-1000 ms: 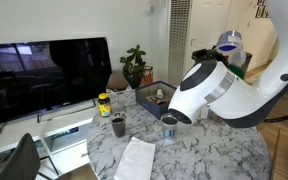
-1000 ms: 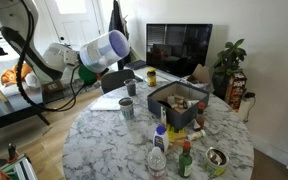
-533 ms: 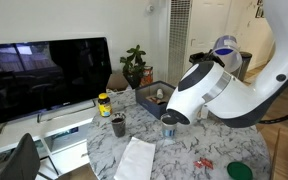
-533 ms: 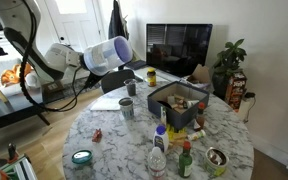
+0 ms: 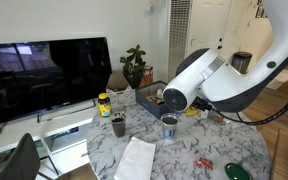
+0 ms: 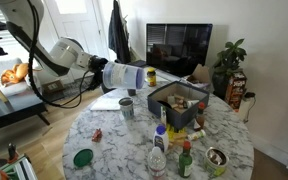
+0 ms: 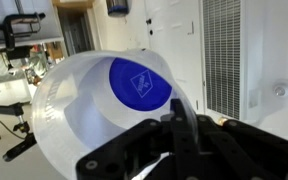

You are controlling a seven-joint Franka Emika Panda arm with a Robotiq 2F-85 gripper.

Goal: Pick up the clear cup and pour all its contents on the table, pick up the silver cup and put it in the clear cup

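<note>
Next, my gripper turns fingers-down, lowers the clear cup upright onto the bare marble beside the red piece and releases it, since it is already empty.
My gripper is shut on the rim of the clear cup, which has a blue label on its base. In an exterior view the clear cup lies on its side in the air, above the far part of the marble table. The silver cup stands upright just below it and also shows in an exterior view. The contents lie on the table: a red piece and a green disc; they also show as red bits and the green disc.
A dark cup stands behind the silver cup. A dark box of clutter sits mid-table, with a water bottle and small bottles in front. A television, a plant and white paper are nearby.
The arm has swung the clear cup across and down to above the silver cup. A red piece and a green disc now lie on the table.
</note>
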